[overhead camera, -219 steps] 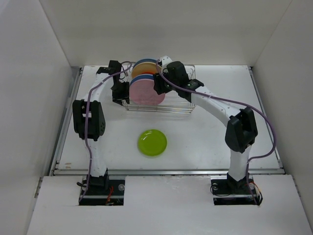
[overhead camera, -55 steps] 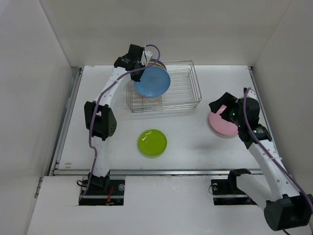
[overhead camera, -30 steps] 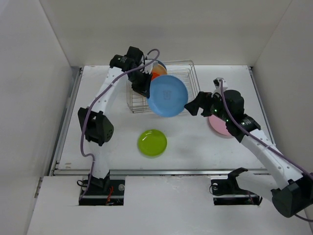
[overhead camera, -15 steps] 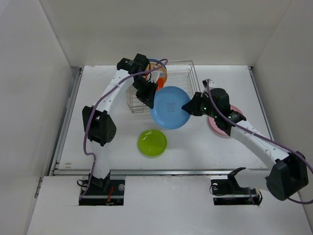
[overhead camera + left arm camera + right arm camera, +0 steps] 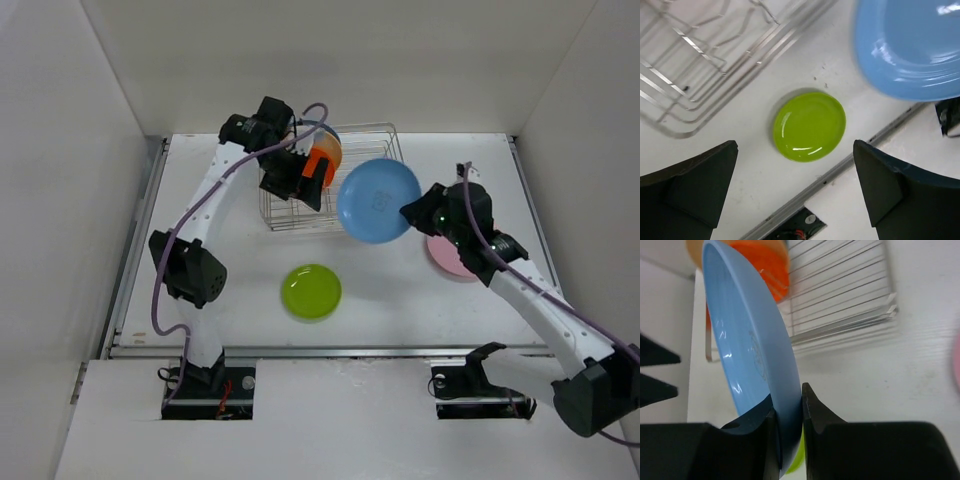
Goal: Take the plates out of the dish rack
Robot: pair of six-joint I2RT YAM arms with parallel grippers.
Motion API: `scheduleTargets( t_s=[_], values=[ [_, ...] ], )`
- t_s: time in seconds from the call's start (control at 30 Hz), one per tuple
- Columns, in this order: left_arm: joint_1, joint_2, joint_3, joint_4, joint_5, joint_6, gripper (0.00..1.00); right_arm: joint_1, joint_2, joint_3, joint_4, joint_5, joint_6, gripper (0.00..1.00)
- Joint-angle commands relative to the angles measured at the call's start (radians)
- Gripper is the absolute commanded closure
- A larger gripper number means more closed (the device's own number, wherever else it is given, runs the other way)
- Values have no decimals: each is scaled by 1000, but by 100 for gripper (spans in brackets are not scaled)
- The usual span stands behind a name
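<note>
The pink plate (image 5: 445,258) lies flat below my right gripper, to its right in the top view. I need to move there and down, freeing the blue plate (image 5: 378,200) on top.
A blue plate (image 5: 378,200) hangs tilted in the air over the dish rack's front right corner, and my right gripper (image 5: 408,212) is shut on its right rim. In the right wrist view the two fingers pinch that rim (image 5: 788,395) of the blue plate (image 5: 750,340). My left gripper (image 5: 300,182) stands open over the rack's left half, next to an orange plate (image 5: 324,155) standing in the rack, with nothing between its fingers (image 5: 695,185). A lime green plate (image 5: 311,291) lies flat on the table in front. A pink plate (image 5: 445,258) lies at the right, partly hidden under my right arm.
The dish rack (image 5: 695,70) sits at the table's back centre. White walls close in the table on the left, back and right. A metal rail (image 5: 340,350) runs along the near edge, and the arm bases stand below it.
The blue plate has passed from my left gripper to my right one. The left gripper opened and drew back toward the rack. The right gripper carried the plate to the right.
</note>
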Motion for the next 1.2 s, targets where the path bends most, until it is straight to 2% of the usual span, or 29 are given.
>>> scheduleTargets(
  t_s=[0.0, 0.03, 0.13, 0.27, 0.37, 0.63, 0.8, 1.0, 1.13, 1.17],
  values=[
    [76, -122, 17, 95, -101, -106, 0, -56, -89, 64, -125, 195, 121, 100],
    [92, -137, -24, 121, -150, -123, 0, -97, -103, 64, -154, 259, 136, 100],
    [128, -171, -101, 204, -270, -145, 0, -177, -149, 64, -251, 324, 198, 100],
    [149, -113, -120, 213, -426, -116, 0, -351, -195, 9, -271, 364, 244, 100],
    [149, -52, -150, 228, -535, -90, 0, -424, -209, -37, -271, 373, 298, 100],
    [149, 114, -108, 239, -557, -71, 0, -525, -206, -215, -201, 361, 431, 100],
    [159, 123, -117, 239, -557, -71, 0, -553, -129, -321, -71, 305, 462, 100],
    [159, 123, -117, 239, -557, -62, 0, -571, -16, -341, 8, 260, 451, 100],
    [159, 123, -117, 239, -548, -53, 0, -580, 81, -318, -41, 242, 422, 74],
    [159, 123, -117, 239, -548, -53, 0, -580, 95, -318, -41, 228, 401, 62]
  ],
)
